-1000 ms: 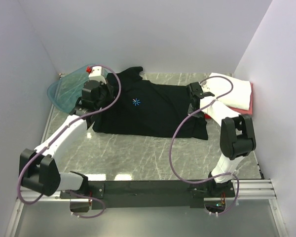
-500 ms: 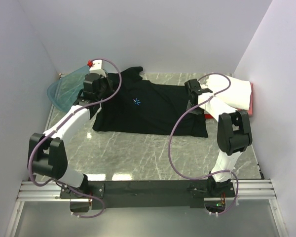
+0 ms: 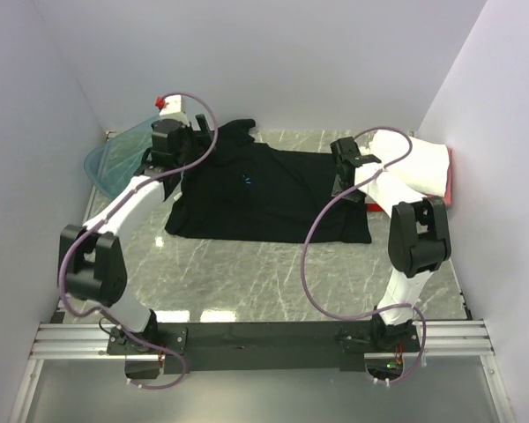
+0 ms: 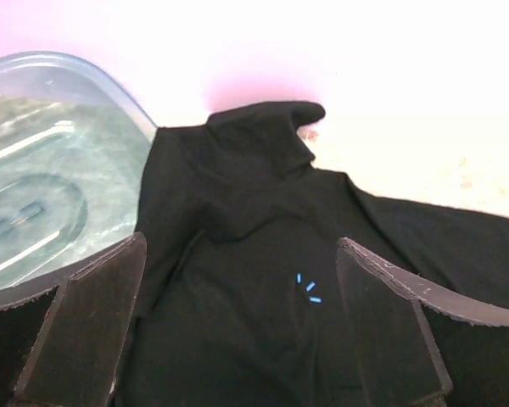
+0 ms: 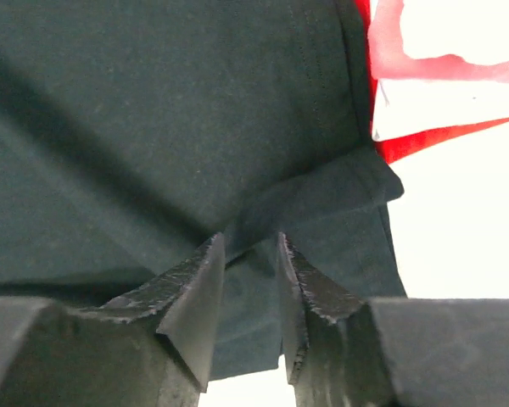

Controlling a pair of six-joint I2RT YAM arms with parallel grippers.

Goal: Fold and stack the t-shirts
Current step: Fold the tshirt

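The black t-shirt's near collar-end corner (image 3: pixel 175 227) lies uncovered on the tabletop. My left gripper should next move back and lower its open fingers around that corner to close.
The large black t-shirt (image 3: pixel 264 198) lies spread across the middle of the table, collar to the left. Only part of its blue chest mark (image 4: pixel 308 288) shows beside a crease. My left gripper (image 3: pixel 187 145) hovers over the collar end. Its fingers stand wide open (image 4: pixel 237 246) with nothing between them but the shirt below. My right gripper (image 3: pixel 342 176) is at the shirt's right end. Its jaws are a little apart (image 5: pixel 248 242), and a fold of the black cloth (image 5: pixel 153 102) lies between the tips. A folded white shirt (image 3: pixel 423 163) rests on a red one (image 3: pixel 447 176) at the far right.
A translucent teal tub (image 3: pixel 115 159) leans in the far left corner, close beside my left gripper, and it fills the left of the left wrist view (image 4: pixel 42 186). Walls close the table at left, back and right. A red cloth edge (image 5: pixel 424 136) shows just past the black shirt.
Both arms moved toward the far wall and the shirt's cloth shifted a little, partly hiding the blue mark. The left gripper then opened wide and the right jaws parted.
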